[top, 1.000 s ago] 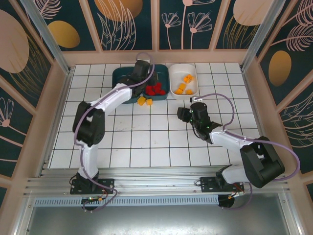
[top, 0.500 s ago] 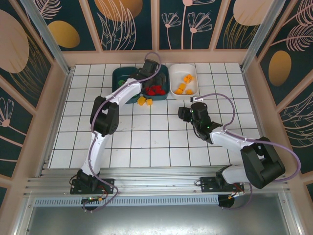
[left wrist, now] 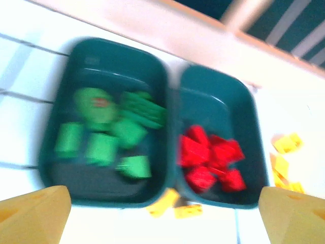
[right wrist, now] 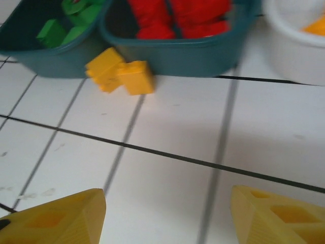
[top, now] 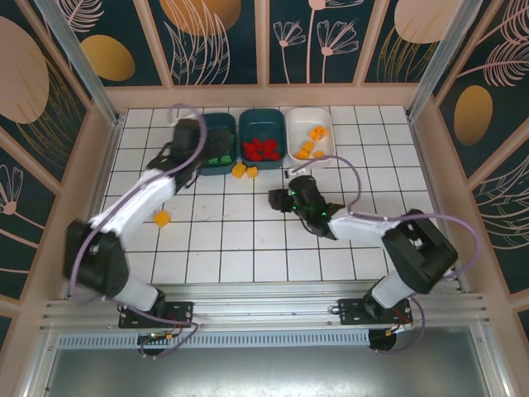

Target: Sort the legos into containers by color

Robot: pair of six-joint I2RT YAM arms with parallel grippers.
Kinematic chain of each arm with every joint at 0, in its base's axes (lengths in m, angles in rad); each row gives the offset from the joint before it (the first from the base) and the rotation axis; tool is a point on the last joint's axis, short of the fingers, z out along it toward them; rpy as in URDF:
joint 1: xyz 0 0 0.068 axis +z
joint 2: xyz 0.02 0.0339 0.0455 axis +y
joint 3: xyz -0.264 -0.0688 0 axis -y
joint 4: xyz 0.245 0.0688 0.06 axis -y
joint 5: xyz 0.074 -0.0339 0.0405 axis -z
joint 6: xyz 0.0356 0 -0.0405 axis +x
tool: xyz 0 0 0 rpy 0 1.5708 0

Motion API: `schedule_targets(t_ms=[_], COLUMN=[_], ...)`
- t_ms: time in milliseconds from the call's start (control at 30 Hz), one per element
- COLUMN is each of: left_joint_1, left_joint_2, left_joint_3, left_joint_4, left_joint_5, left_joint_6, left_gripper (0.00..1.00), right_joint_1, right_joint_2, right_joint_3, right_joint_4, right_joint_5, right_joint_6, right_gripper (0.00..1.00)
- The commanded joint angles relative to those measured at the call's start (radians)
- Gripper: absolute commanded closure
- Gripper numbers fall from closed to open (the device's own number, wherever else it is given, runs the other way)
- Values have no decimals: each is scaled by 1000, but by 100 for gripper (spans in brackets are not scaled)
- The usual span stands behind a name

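My left gripper moves back toward the base next, then lowers around the lone orange lego.
Three containers stand in a row at the back. The left teal tub (top: pixel 201 126) (left wrist: pixel 61 91) holds green legos (top: pixel 219 157) (left wrist: pixel 101 137). The middle teal tub (top: pixel 263 122) (left wrist: pixel 213 86) holds red legos (top: pixel 262 149) (left wrist: pixel 213 160). The white tub (top: pixel 309 120) (right wrist: pixel 297 51) holds yellow-orange legos (top: pixel 308 142). Two yellow legos (top: pixel 245 171) (right wrist: pixel 122 73) (left wrist: pixel 175 206) lie on the table against the teal tubs' front. Another orange lego (top: pixel 162 218) lies alone at the left. My left gripper (top: pixel 201 151) (left wrist: pixel 162 223) hangs open above the green tub, holding nothing; its view is blurred. My right gripper (top: pixel 279 197) (right wrist: pixel 165 218) is open and low, short of the two yellow legos.
The white tiled table (top: pixel 248 248) is fenced by a raised frame (top: pixel 107 124) on all sides. My right arm (top: pixel 364 227) lies across the middle right of the table. My left arm (top: pixel 124 215) runs up the left side.
My left gripper opened and swung left from the red tub to above the green tub. The right gripper moved left toward the two yellow legos and opened slightly. The lone orange lego now shows.
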Motion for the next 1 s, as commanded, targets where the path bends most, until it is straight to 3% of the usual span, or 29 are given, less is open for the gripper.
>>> schedule_targets(t_ms=[0,167,300,400,600,967], left_joint_1=[81,128,174,176,205,293], left_joint_2=[-120,-235,-257,-220,-101,89], left_joint_3=[-210,-362,-498,-490,-454,-464], left_joint_4=[-120,-245,-197,-227,-206,-76], left_joint_5=[-124,-193,-61,-60,-27,-25], left_joint_6=[-170,-141,-285,-359,-372,-287], left_gripper=[1,2,1,2,2,25], right_joint_1=[40,42,42,41,8,-2], right_joint_2=[77,93,67,30,-29,-93], right_joint_3=[117,129,93,47,-36,-69], right_joint_4=[-3,-14,-33,-55,-15,-15], right_joint_5=[47,28,-1,-24,-58,2], right_joint_6=[-31,-58,-56,-86,-52,-61], right_gripper=[33,33,33,33,33,34])
